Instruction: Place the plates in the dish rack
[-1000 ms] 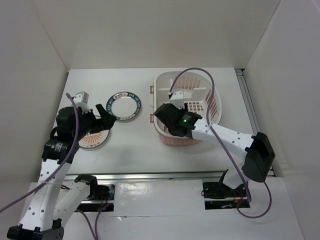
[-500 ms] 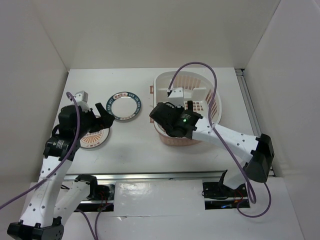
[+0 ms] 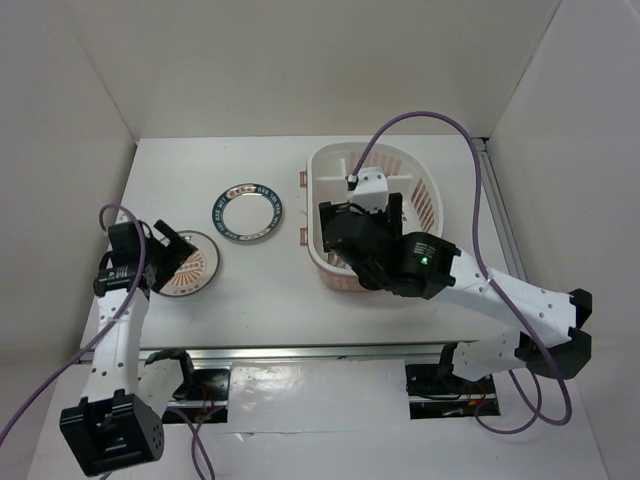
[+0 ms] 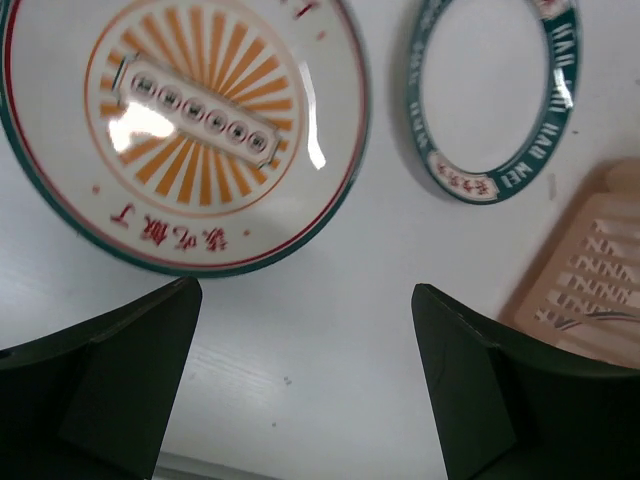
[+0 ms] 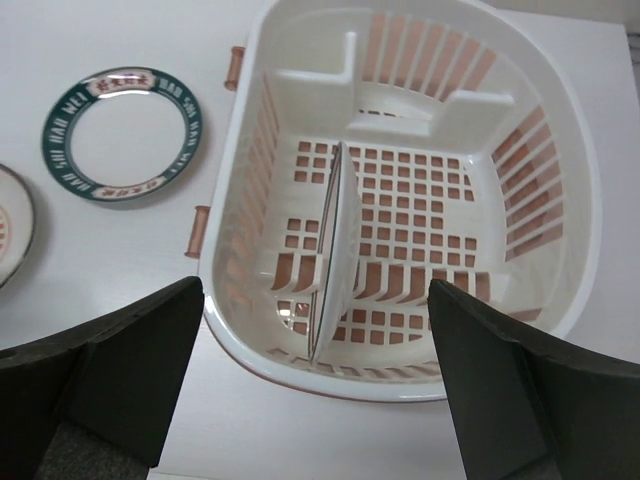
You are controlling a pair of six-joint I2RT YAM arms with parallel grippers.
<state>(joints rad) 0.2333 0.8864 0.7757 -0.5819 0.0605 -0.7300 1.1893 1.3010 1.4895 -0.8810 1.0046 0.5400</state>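
The orange-striped plate (image 3: pixel 192 270) has open table along its near rim. I will pull my left gripper back next, turn it and lower it onto that rim of the plate.
The pale pink dish rack (image 3: pixel 428 196) stands at the right of the table. A white plate (image 5: pixel 336 245) stands on edge in its slotted bottom (image 5: pixel 425 215). My right gripper (image 5: pixel 315 290) hovers open above that plate without touching it, and from the top it (image 3: pixel 362 216) covers the rack's near half. The orange-striped plate (image 3: pixel 192 270) lies flat at the left, with the blue-rimmed plate (image 3: pixel 246 212) beyond it. My left gripper (image 3: pixel 172 252) is open over the table just near of the orange-striped plate (image 4: pixel 185 130), empty.
White walls close in the table at the left, back and right. The blue-rimmed plate (image 4: pixel 495 95) lies between the orange-striped plate and the rack's corner (image 4: pixel 590 265). A metal rail runs along the near edge by the arm bases.
My right gripper opened, let go of the white plate in the rack and rose above it. My left arm swung back to the left, its gripper still open by the orange-striped plate.
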